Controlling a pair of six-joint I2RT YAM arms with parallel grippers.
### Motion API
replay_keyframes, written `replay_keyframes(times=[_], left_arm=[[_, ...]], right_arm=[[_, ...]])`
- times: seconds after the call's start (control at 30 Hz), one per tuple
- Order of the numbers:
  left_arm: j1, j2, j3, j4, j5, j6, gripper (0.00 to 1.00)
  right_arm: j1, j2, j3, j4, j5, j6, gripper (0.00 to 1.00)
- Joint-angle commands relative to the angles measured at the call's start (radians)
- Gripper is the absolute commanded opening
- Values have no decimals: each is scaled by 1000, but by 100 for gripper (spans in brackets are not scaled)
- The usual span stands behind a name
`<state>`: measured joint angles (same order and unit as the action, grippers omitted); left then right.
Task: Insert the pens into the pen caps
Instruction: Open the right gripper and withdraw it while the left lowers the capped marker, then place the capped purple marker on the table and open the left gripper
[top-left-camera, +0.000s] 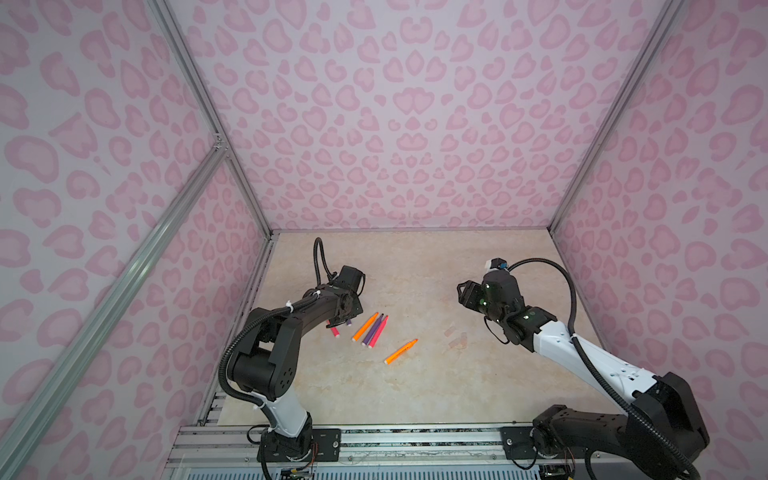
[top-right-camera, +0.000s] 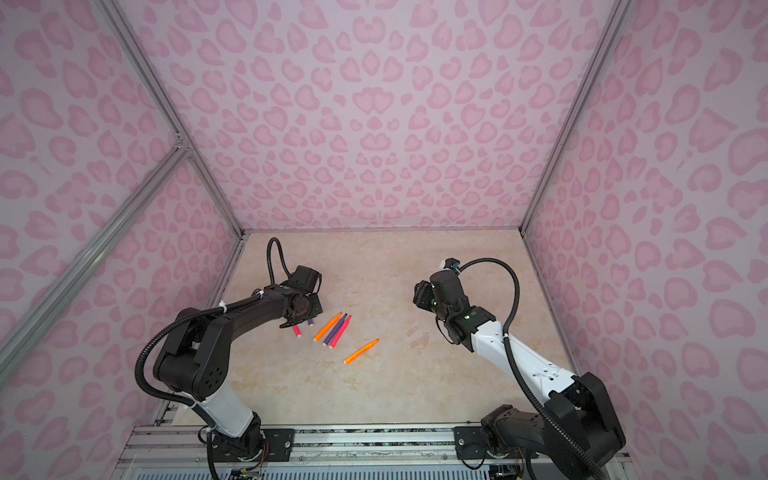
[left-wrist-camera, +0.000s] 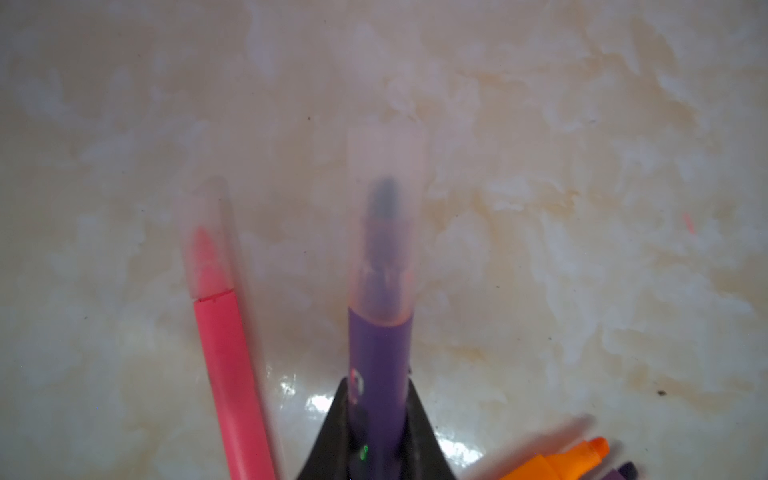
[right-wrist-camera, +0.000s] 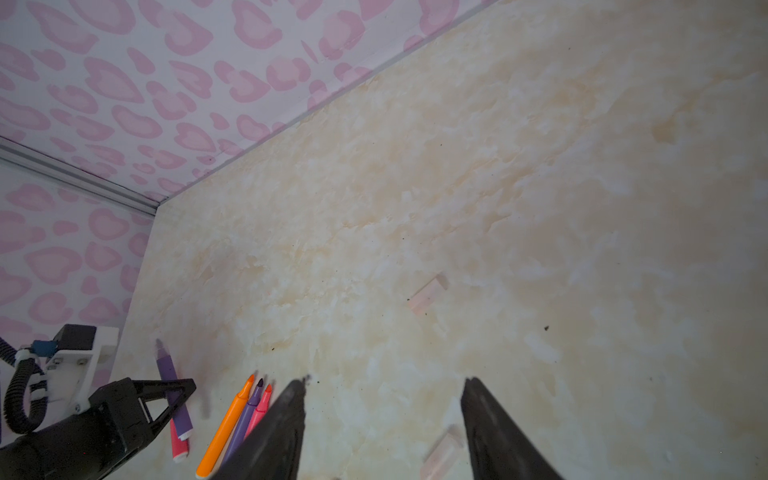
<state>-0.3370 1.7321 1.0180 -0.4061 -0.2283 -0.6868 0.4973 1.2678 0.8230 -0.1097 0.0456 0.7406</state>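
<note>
My left gripper lowers the purple pen (left-wrist-camera: 380, 349) onto the bare tabletop below, beside the pink pen, next and releases it, since its tip is already inside the cap.
My left gripper (left-wrist-camera: 378, 384) is shut on a purple pen (left-wrist-camera: 380, 349) whose dark tip sits inside a clear pen cap (left-wrist-camera: 386, 166). In both top views this gripper (top-left-camera: 343, 318) is low at the table's left, with the pen's butt end (top-left-camera: 348, 322) poking out. A pink pen (left-wrist-camera: 228, 365) lies beside it, its tip also in a clear cap (left-wrist-camera: 205, 232). Orange (top-left-camera: 365, 327), purple (top-left-camera: 372, 330) and pink (top-left-camera: 379, 331) uncapped pens lie side by side. Another orange pen (top-left-camera: 400, 351) lies alone. My right gripper (right-wrist-camera: 386, 380) hangs open and empty near two loose caps (right-wrist-camera: 428, 294) (right-wrist-camera: 442, 451).
The beige marbled table (top-left-camera: 415, 395) is closed in by pink patterned walls (top-left-camera: 395, 124) at the back and both sides. The loose caps (top-left-camera: 453, 337) show only faintly right of centre. A metal rail (top-left-camera: 415, 440) with both arm bases runs along the front edge.
</note>
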Motion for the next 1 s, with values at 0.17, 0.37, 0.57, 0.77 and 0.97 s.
replay_keyframes(times=[0.17, 0.37, 0.57, 0.77, 0.97], left_arm=[[35, 54, 10, -41, 21, -46, 6], [34, 27, 9, -50, -3, -46, 22], [35, 28, 10, -60, -16, -49, 35], [34, -48, -15, -56, -42, -44, 48], [-46, -263, -75, -13, -94, 9, 52]], right_arm=[[1, 34, 7, -16, -7, 9, 61], [2, 27, 6, -12, 35, -16, 77], [3, -125, -101, 82, 226, -84, 98], [1, -487, -386, 333, 450, -147, 98], [-4, -629, -476, 459, 389, -203, 98]])
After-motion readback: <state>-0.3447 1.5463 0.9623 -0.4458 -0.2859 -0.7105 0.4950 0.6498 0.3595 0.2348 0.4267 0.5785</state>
